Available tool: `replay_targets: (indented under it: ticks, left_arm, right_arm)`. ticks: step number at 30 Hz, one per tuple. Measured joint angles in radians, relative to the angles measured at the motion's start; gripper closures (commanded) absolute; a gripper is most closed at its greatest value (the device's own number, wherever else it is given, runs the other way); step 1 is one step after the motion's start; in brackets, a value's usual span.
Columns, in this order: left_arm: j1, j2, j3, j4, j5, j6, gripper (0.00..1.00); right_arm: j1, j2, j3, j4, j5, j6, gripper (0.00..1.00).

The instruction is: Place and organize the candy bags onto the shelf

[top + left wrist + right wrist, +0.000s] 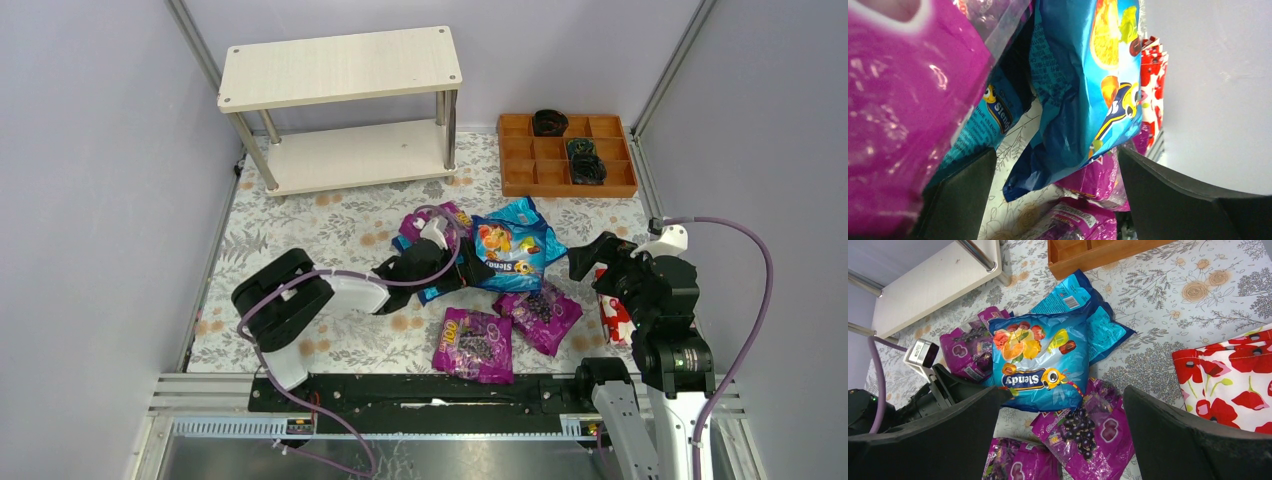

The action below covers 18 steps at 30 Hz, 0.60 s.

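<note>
My left gripper eases onto the dark edge of the top blue bag (488,283) (1048,167) next and closes, since that edge already lies between its open fingers.
The candy bags lie in a heap mid-table. A blue bag (510,250) lies on top, a second blue bag (527,212) behind it. Purple bags lie at the front (473,343), front right (542,313) and back left (440,220). My left gripper (462,265) is open and low at the heap's left side. In the left wrist view its gripper (1058,200) has the blue bag's edge (1083,100) between the jaws, untouched, and a purple bag (893,100) close on the left. My right gripper (590,258) is open and empty above the heap's right side. The shelf (340,70) stands empty at the back left.
An orange compartment tray (568,155) with dark items sits at the back right. A folded white cloth with red flowers (615,315) lies under my right arm, also in the right wrist view (1233,375). Grey walls enclose the floral table cover (330,230).
</note>
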Motion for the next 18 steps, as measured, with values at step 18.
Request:
replay_targets:
  ticks: [18]
  left_arm:
    - [0.035,0.157,0.012,0.222,0.063,-0.223,0.43]
  right_arm:
    - [0.0,0.0,0.0,0.0,0.0,0.0,0.0]
